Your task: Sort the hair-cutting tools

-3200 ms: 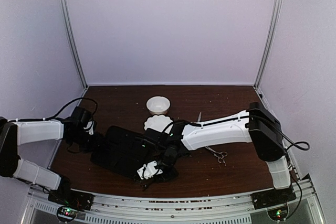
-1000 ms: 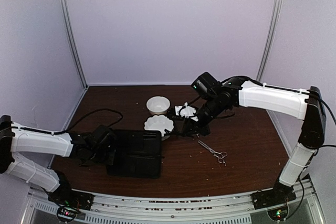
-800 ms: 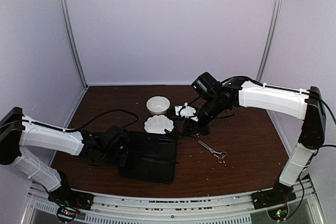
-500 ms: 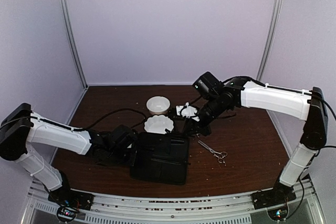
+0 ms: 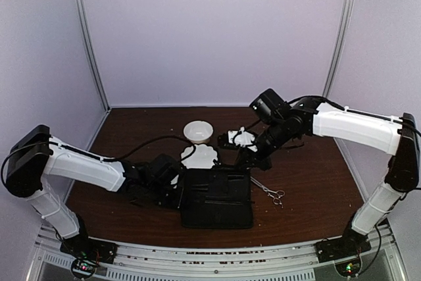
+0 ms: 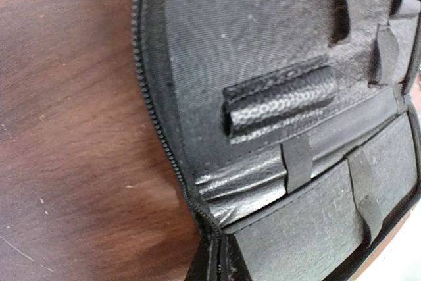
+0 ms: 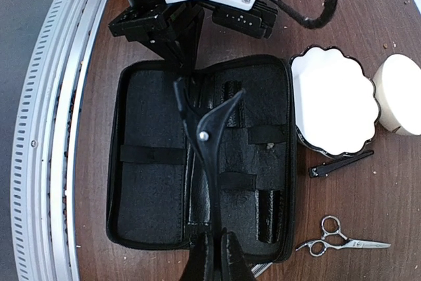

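The black tool should go back and down with my right gripper to the strap on the case's near panel (image 5: 217,214) (image 7: 152,154) and be released there, because that panel is empty.
My right gripper (image 7: 217,255) is shut on a thin black stick-like tool (image 7: 209,156) with a rivet and holds it above the open flat black case (image 7: 151,215). In the top view this gripper (image 5: 253,159) hangs over the case's far edge (image 5: 217,199). Another black stick-like tool (image 7: 341,164) lies on the table between the scissors and the scalloped dish. Silver scissors (image 7: 339,238) lie right of the case (image 5: 270,193). My left gripper (image 5: 177,192) pinches the case's left edge (image 7: 183,64). Up close, the zipper rim runs in between its fingers (image 6: 220,268).
A white scalloped dish (image 5: 199,156) touches the case's far left corner, and a round white bowl (image 5: 197,131) stands behind it. Both show in the right wrist view, the dish (image 7: 332,100) and the bowl (image 7: 401,93). The table's metal front rail (image 7: 46,129) runs close to the case.
My left arm has dragged the black case rightward to the middle of the table. My right gripper with the black tool has moved well back and right.
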You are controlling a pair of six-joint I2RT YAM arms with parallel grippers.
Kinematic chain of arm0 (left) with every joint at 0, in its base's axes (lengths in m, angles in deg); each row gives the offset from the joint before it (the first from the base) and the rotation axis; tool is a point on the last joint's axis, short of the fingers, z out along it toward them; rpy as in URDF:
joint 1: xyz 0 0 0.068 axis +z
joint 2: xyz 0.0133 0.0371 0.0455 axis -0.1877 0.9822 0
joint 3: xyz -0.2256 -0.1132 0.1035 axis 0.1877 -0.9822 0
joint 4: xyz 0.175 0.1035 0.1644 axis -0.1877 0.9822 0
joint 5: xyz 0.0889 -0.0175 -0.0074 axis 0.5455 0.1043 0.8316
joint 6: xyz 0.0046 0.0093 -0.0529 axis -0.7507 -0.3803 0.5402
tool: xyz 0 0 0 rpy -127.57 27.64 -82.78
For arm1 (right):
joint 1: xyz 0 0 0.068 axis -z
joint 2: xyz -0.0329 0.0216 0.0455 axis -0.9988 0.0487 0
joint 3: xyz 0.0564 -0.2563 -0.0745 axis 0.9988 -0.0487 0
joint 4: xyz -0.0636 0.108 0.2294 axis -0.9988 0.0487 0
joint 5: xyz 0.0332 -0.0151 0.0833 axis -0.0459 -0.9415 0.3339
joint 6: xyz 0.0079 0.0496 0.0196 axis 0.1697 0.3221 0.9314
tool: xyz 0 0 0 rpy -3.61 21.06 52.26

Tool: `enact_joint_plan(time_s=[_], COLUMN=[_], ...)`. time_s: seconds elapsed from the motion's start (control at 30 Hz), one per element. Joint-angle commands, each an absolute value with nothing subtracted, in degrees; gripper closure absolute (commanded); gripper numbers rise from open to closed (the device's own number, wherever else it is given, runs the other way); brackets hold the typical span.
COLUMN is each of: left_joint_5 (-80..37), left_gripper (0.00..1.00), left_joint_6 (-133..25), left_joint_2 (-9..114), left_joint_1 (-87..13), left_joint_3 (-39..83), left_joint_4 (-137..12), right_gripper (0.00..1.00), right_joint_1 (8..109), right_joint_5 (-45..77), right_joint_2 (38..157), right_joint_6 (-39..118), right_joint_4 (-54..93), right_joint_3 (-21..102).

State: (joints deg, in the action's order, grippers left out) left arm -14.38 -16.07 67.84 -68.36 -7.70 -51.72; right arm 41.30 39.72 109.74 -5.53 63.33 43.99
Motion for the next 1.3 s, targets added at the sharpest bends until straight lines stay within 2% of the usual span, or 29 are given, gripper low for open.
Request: enact_joint_plan(time_s=[0.0,0.1,0.17,0.33,0.53,0.8,1.07,1.27], left_joint_5=[-17.0,-13.2,-10.8,-10.7,-7.5,0.4,0.8,0.8], left_gripper=[0.89,0.62,0.5,0.34,0.37,0.36,0.37,0.37], left_joint_6=[-20.8,-30.1,-36.5,-47.5,-53.7,-55.4,-53.2,-52.8], left_joint_2=[66.5,60.3,55.2,44.5,37.3,28.6,23.9,22.4], left_joint_1=[-68.8,-68.9,-68.9,-69.0,-69.1,-69.1,-69.1,-69.1], left_joint_3=[-4.5,-3.2,-3.1,-5.0,-5.3,-5.1,-6.5,-7.2], left_joint_4=[-49.0,-42.0,-39.0,-37.3,-35.4,-32.9,-30.5,-30.3], right_gripper=[1.0,1.0,1.0,1.0,1.0,1.0,1.0,1.0], right_joint_1=[41.5,41.5,41.5,40.9,37.3,30.3,25.6,25.3], right_joint_5=[38.0,38.2,38.4,39.1,38.0,37.6,33.8,32.8], right_joint_2=[106.1,105.4,105.1,106.7,111.7,126.7,139.7,143.2], right_joint_6=[-4.1,-4.2,-4.5,-3.4,-0.7,0.6,5.2,8.0], right_joint_4=[63.7,64.4,64.7,65.3,64.8,67.3,68.1,67.9], right_joint_3=[41.0,38.6,37.3,37.0,39.4,52.1,65.7,68.4])
